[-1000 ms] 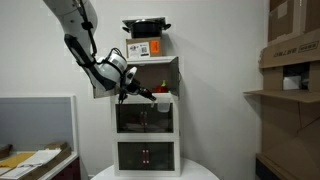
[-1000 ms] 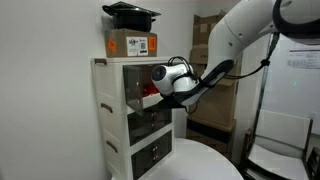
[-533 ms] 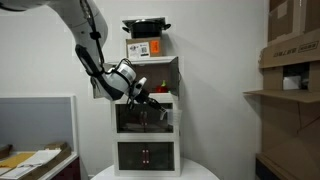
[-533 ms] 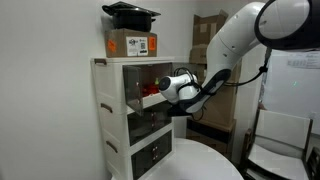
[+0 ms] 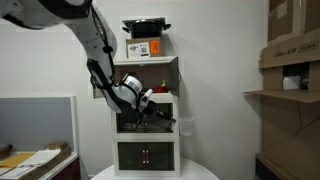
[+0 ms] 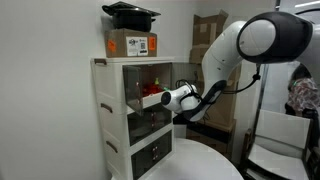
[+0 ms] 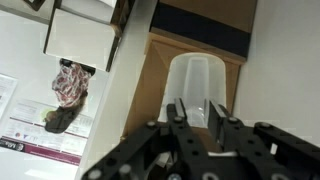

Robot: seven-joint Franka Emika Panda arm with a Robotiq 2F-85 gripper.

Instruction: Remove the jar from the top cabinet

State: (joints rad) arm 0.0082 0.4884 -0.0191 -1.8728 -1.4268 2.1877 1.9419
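Note:
The translucent jar goes down past the white unit's bottom section next, and my gripper releases it on the round white table's top [image 6: 186, 155], which lies bare below.
The top cabinet [image 5: 166, 76] is the uppermost box of a white three-tier unit, with a tan interior and its smoked grey door [image 5: 101, 82] swung open. It also shows in an exterior view [image 6: 136, 76]. My gripper [image 5: 171, 122] is out in front of the middle compartment, below the top cabinet's opening. It is shut on a small clear jar [image 5: 185, 125]. In the wrist view the translucent jar [image 7: 196, 75] sits between the black fingers [image 7: 197, 106]. In an exterior view the gripper [image 6: 158, 98] is level with the unit's front; the jar is plainly visible there.
A cardboard box [image 5: 146, 48] with a black pan [image 5: 146, 27] sits on top of the unit. The unit stands on a round white table [image 5: 150, 174]. Cardboard boxes [image 5: 292, 45] fill shelves at one side. A desk with a partition [image 5: 38, 125] is on the other side.
The gripper has come out of the top cabinet and moved down and away from it, with the jar in its fingers. It is now in front of the middle compartment.

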